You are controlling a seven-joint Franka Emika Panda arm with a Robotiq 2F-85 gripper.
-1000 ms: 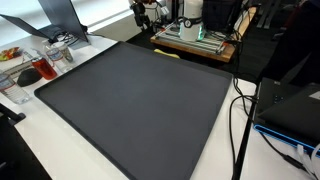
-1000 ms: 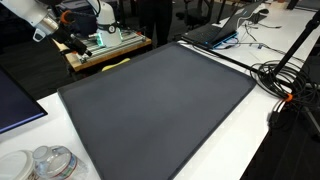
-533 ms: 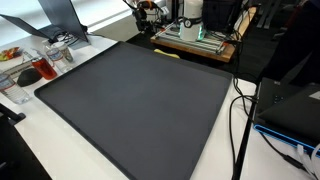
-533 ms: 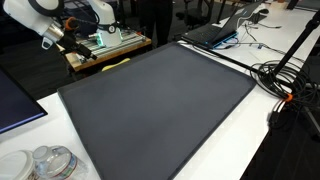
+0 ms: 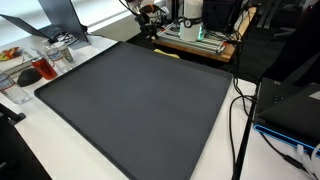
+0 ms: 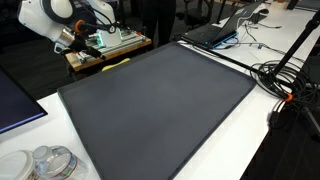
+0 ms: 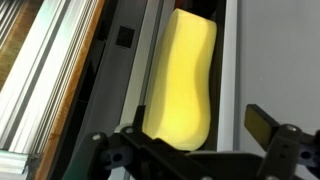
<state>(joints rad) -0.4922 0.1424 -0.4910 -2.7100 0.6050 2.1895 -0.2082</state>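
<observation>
My gripper lowers next onto the yellow sponge's near edge (image 7: pixel 180 138) and closes, since the yellow sponge's near end lies in the dark gap below my open fingers.
A yellow sponge-like block (image 7: pixel 182 80) lies lengthwise in a dark gap between a grey surface and a wooden edge. It shows as a small yellow strip at the far edge of the large dark mat (image 5: pixel 140 105) in both exterior views (image 5: pixel 168 54) (image 6: pixel 118 64). My gripper (image 7: pixel 190 135) hangs above the block's near end with its jaws wide apart and nothing between them; the right fingertip (image 7: pixel 262 124) is over the grey surface. In the exterior views the gripper (image 6: pixel 68 39) (image 5: pixel 150 24) hovers just beyond the mat's far edge.
A wooden cart (image 6: pixel 105 45) with green-lit equipment (image 5: pixel 195 33) stands behind the mat. Plastic containers (image 5: pixel 45 65) (image 6: pixel 50 162) sit at one side. A laptop (image 6: pixel 215 32), cables (image 6: pixel 285 80) and a black box (image 5: pixel 290 105) line the other side.
The arm has swung and turned above the far edge of the mat, bringing the gripper nearer the yellow block. The jaws stayed open.
</observation>
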